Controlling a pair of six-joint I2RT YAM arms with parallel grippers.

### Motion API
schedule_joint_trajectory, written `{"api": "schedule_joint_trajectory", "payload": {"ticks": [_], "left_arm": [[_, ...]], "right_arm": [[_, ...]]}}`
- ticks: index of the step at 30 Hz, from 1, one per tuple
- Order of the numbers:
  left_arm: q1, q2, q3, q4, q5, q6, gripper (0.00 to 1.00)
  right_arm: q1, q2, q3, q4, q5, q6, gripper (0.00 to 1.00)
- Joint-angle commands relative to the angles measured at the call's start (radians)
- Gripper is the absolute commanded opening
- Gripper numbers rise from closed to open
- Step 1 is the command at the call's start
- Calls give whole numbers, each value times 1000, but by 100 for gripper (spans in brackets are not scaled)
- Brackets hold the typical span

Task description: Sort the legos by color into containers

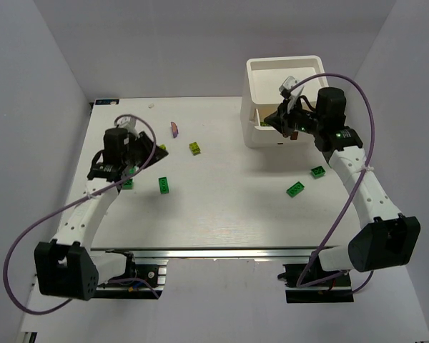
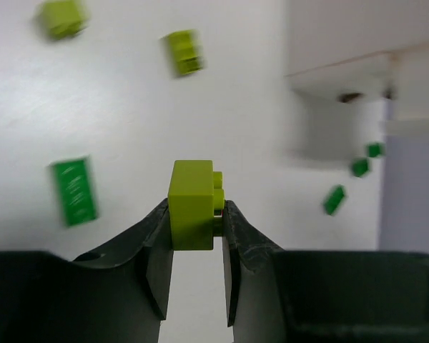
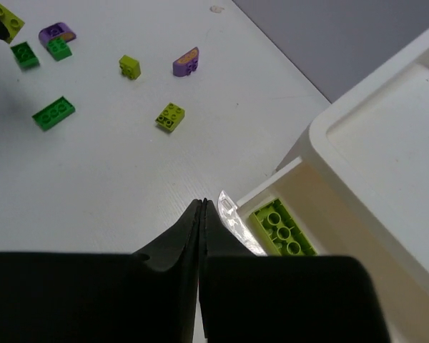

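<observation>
I will move my left gripper to the right in the top view, over the open drawer with a yellow-green lego in it. Then I will let go of the matching lego.
My left gripper is shut on a yellow-green lego and holds it above the table, at the left in the top view. My right gripper is shut and empty. It sits at the front of the white container unit, beside an open drawer that holds a yellow-green lego. Loose legos lie on the table: green ones, a yellow-green one and a purple one.
The unit's square top tray is open. More legos lie by the left arm: purple, green and yellow-green. Grey walls enclose the table on three sides.
</observation>
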Motion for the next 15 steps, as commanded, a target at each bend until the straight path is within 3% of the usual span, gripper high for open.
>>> {"api": "schedule_joint_trajectory", "payload": {"ticks": [1, 10, 15], "left_arm": [[-43, 131, 119, 219, 295, 27, 0], [-266, 545, 660, 339, 419, 107, 0], [-377, 715, 834, 428, 424, 145, 0]], "right_arm": [[-4, -64, -33, 147, 120, 170, 0], [-27, -115, -72, 201, 343, 277, 0], [-44, -139, -72, 187, 460, 316, 3]]}}
